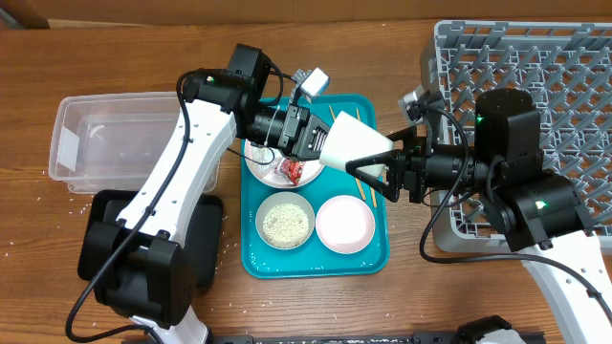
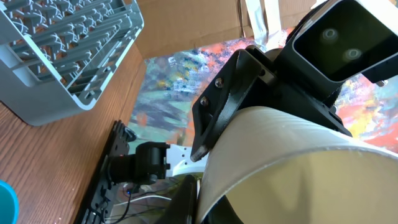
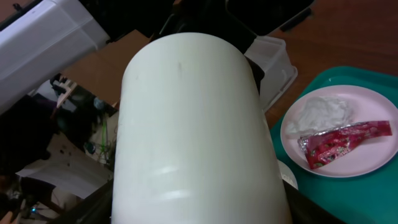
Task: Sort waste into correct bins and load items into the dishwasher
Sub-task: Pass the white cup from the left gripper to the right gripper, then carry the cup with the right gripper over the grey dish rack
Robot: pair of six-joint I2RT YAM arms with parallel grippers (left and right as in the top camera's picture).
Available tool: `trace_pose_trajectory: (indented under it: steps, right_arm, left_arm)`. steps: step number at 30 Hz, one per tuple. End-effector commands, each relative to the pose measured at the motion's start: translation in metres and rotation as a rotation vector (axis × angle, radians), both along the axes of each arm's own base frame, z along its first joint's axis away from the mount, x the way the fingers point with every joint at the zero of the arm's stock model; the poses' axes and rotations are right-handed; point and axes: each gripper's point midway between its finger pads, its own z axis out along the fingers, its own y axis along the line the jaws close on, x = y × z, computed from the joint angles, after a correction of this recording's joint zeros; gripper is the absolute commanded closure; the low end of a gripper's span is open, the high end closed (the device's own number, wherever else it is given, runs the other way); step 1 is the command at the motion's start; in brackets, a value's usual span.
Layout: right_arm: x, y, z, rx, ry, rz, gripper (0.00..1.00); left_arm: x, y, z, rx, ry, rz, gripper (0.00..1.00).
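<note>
The dish rack's near end [image 1: 475, 217] has empty pegs. My right gripper will carry the white cup [image 1: 349, 143] to the right in the overhead view and tilt down to release it there.
A white cup [image 1: 349, 143] hangs on its side over the teal tray [image 1: 379, 256], held between both grippers. My left gripper [image 1: 308, 134] is shut on its wide rim, seen close in the left wrist view [image 2: 198, 194] against the cup [image 2: 298, 180]. My right gripper [image 1: 378, 170] is closed around its narrow end; the cup [image 3: 193, 124] fills the right wrist view between the jaws [image 3: 199, 214]. The plate [image 3: 292, 140] carries the red wrapper [image 3: 342, 142] and tissue wad [image 3: 326, 112]. One bowl [image 1: 286, 221] holds rice; another [image 1: 344, 224] is empty. The chopsticks [image 1: 364, 191] are mostly hidden.
The grey dish rack [image 1: 535, 67] stands at the right, under my right arm. The clear tub [image 1: 115, 139] is at the left, with the black tray [image 1: 208, 239] in front of it under my left arm. Loose rice grains [image 1: 43, 196] lie on the table.
</note>
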Motion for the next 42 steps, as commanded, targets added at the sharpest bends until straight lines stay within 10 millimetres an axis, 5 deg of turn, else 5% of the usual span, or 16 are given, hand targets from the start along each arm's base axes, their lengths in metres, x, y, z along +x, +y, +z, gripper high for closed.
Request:
trace_pose_trajectory:
  steps: [1,2,5,7,9,13,14,16,19,24,31,42]
  right_arm:
    - [-0.008,0.003,0.013,0.027,-0.011,0.025,0.37]
    - [-0.008,0.003,0.013,0.027,-0.010,0.025,0.37]
    - [-0.006,0.000,0.014,0.028,-0.015,0.012,0.40]
    - [-0.004,-0.010,0.016,0.028,-0.016,-0.023,0.41]
    - [-0.001,-0.030,0.018,0.023,-0.004,-0.092,0.41]
    - [0.009,-0.124,-0.006,-0.068,0.141,-0.503,0.41]
    - [0.012,-0.188,-0.037,-0.207,0.256,-0.811,0.39]
    - [0.002,-0.259,-0.068,-0.351,0.421,-1.173,0.39]
    - [-0.013,-0.313,-0.098,-0.479,0.589,-1.426,0.39]
    - [0.006,-0.340,-0.146,-0.573,0.771,-1.470,0.39]
    - [0.004,-0.339,-0.187,-0.646,0.955,-1.399,0.36]
    - [-0.007,-0.334,-0.206,-0.687,1.073,-1.345,0.32]
  left_arm:
    - [-0.003,-0.001,0.001,0.029,-0.067,0.000,0.93]
    - [-0.002,-0.001,0.001,0.028,-0.068,0.000,0.82]
    - [-0.001,0.000,-0.003,0.050,-0.076,0.005,0.23]
    - [0.003,0.003,-0.013,0.112,-0.083,0.023,0.05]
    - [0.009,0.011,-0.030,0.231,-0.039,0.064,0.00]
    - [0.021,0.036,-0.046,0.341,0.032,0.143,0.00]
    - [0.024,0.041,-0.052,0.377,0.025,0.155,0.00]
    - [0.024,0.043,-0.057,0.412,0.015,0.160,0.00]
    - [0.026,0.044,-0.059,0.425,0.008,0.163,0.00]
    - [0.025,0.044,-0.060,0.431,0.011,0.163,0.00]
    - [0.025,0.044,-0.060,0.431,0.015,0.164,0.00]
    - [0.024,0.044,-0.060,0.432,0.018,0.163,0.00]
